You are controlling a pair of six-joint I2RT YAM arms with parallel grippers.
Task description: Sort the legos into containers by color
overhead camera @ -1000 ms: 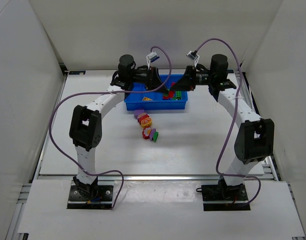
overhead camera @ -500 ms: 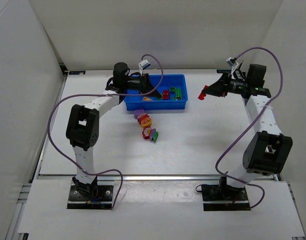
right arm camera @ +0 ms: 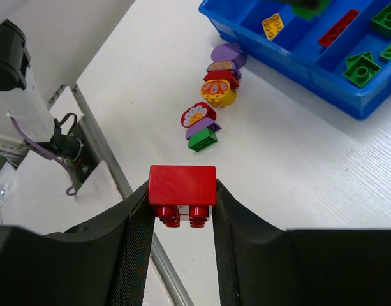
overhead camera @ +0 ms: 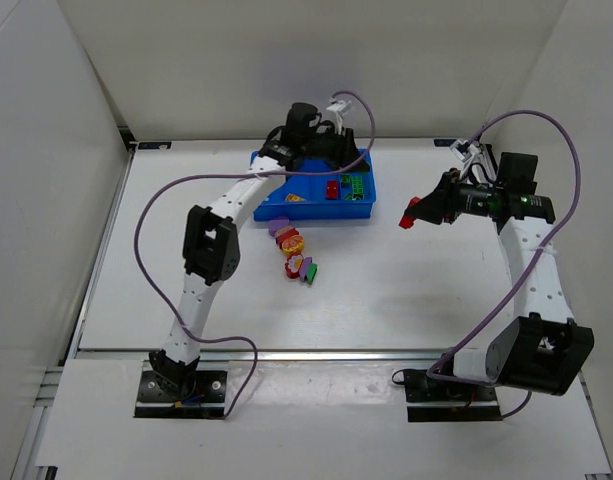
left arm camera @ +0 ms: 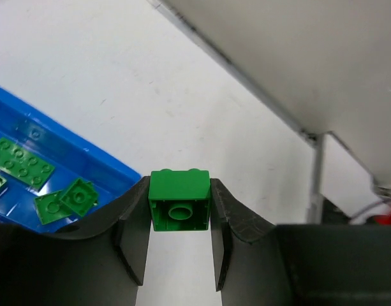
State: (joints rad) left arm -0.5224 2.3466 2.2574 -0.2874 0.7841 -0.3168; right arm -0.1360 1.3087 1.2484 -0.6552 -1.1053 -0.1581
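Observation:
I will lower my left gripper toward the left in its wrist view to the green pieces in the tray, because its brick is the same color as they are.
The blue tray (overhead camera: 311,212) stands at the back middle of the table. It holds a yellow piece (overhead camera: 295,198), a red piece (overhead camera: 332,189) and green pieces (overhead camera: 356,185) in separate compartments. My left gripper (overhead camera: 354,155) hovers over the tray's far right corner, shut on a green brick (left arm camera: 180,200). The tray's corner (left arm camera: 87,169) lies below and to its left. My right gripper (overhead camera: 411,212) is right of the tray, shut on a red brick (right arm camera: 182,191) above the table. Loose legos (overhead camera: 296,250) lie in a row before the tray: purple (right arm camera: 226,53), yellow and red (right arm camera: 219,89), a green one (right arm camera: 203,140).
White enclosure walls stand on the left, back and right. A metal rail (right arm camera: 118,172) runs along the table's near edge, with the left arm's base and cable (right arm camera: 61,137) beside it. A rail (left arm camera: 316,172) also runs down the table's right side.
My right gripper pulled away from the tray to the right with the red brick. My left gripper swung from over the tray's middle to its far right corner.

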